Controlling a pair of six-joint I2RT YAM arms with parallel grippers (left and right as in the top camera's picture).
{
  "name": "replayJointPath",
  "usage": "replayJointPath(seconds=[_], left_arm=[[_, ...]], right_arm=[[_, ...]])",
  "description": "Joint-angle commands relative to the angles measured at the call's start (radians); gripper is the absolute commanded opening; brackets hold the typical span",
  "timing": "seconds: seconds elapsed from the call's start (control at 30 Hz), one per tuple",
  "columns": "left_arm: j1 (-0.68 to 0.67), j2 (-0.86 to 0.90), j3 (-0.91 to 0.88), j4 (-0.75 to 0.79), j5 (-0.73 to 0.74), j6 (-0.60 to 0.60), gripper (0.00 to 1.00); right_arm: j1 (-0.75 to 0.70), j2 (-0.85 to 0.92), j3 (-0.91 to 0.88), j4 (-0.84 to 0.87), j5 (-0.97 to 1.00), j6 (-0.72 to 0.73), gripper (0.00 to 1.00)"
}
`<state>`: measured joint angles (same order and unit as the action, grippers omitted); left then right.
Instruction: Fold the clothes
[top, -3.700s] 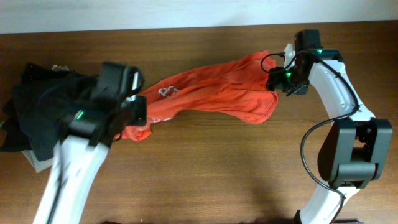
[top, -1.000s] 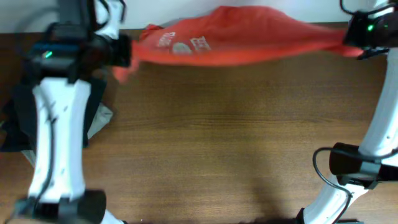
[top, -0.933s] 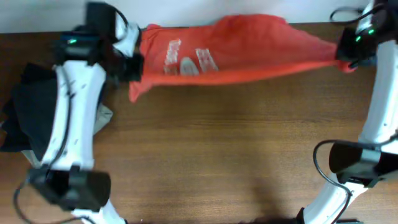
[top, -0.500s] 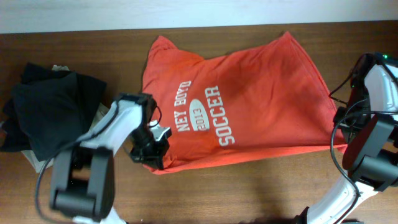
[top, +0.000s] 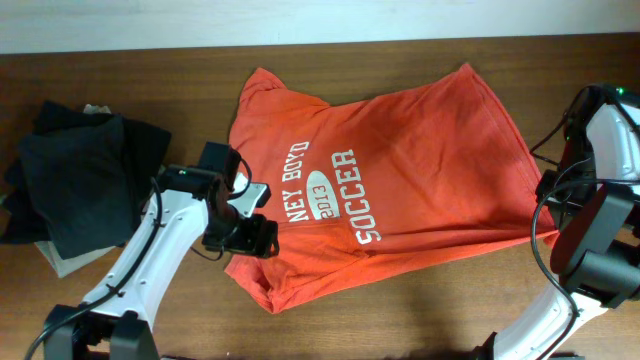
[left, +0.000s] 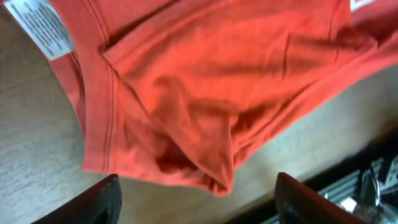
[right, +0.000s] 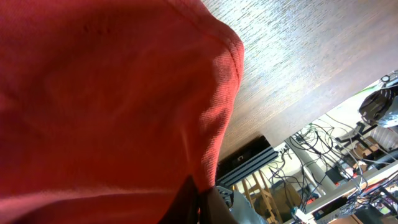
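Note:
My right gripper carries the pinched hem outward over the shirt's spread side edge next and releases it there, because the cloth beyond still lies unfolded.
The clothes are a red-orange T-shirt (top: 400, 190) with white "SOCCER" lettering, lying spread face up on the wooden table (top: 400, 300). My left gripper (top: 252, 238) hovers over the shirt's left edge, its jaws wide open and holding nothing. In the left wrist view the rumpled shirt fabric (left: 186, 106) and a white neck label (left: 40, 25) lie on the table beyond the left gripper (left: 199, 205), not between the fingers (left: 102, 199). My right gripper (top: 546, 198) is at the shirt's right edge. In the right wrist view the right gripper (right: 202, 202) is shut on the shirt's hem (right: 224, 106).
A pile of black garments (top: 75, 170) sits at the table's left end, with a beige garment (top: 60, 262) showing under it. The table's near edge (right: 261, 140) is close to the right gripper, with cables and stands below.
The shirt, held stretched in the air a second ago, now lies flat on the table. My left gripper has opened and let go of the shirt's left corner. The right stays shut.

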<state>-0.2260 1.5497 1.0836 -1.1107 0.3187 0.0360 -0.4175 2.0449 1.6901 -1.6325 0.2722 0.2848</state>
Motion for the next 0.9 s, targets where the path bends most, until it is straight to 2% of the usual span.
replayJointPath(seconds=[0.0, 0.17, 0.27, 0.5, 0.57, 0.73, 0.8, 0.87], left_arm=[[-0.010, -0.011, -0.098, 0.076, 0.055, -0.098, 0.70], [-0.018, -0.011, -0.246, 0.160, 0.177, -0.148, 0.66], [-0.018, -0.011, -0.297, 0.187, 0.176, -0.194, 0.66], [-0.018, -0.011, -0.299, 0.272, 0.211, -0.208, 0.61], [-0.018, -0.011, -0.299, 0.285, 0.211, -0.208, 0.55], [-0.018, -0.011, -0.303, 0.287, 0.183, -0.220, 0.54], [-0.018, -0.011, -0.309, 0.291, 0.178, -0.258, 0.40], [-0.018, -0.011, -0.320, 0.291, 0.178, -0.283, 0.40]], right_arm=[[-0.002, -0.041, -0.003, 0.002, 0.016, 0.012, 0.04], [-0.002, -0.041, -0.002, 0.003, 0.016, 0.011, 0.04], [-0.002, -0.041, -0.002, 0.003, 0.016, 0.011, 0.04], [-0.002, -0.041, -0.003, 0.003, 0.009, 0.008, 0.04], [-0.002, -0.041, -0.002, 0.003, 0.009, 0.008, 0.04], [-0.002, -0.041, -0.002, 0.002, 0.008, 0.008, 0.04], [-0.002, -0.041, -0.002, 0.002, 0.009, 0.008, 0.04], [-0.002, -0.041, -0.002, 0.002, 0.008, 0.008, 0.04]])
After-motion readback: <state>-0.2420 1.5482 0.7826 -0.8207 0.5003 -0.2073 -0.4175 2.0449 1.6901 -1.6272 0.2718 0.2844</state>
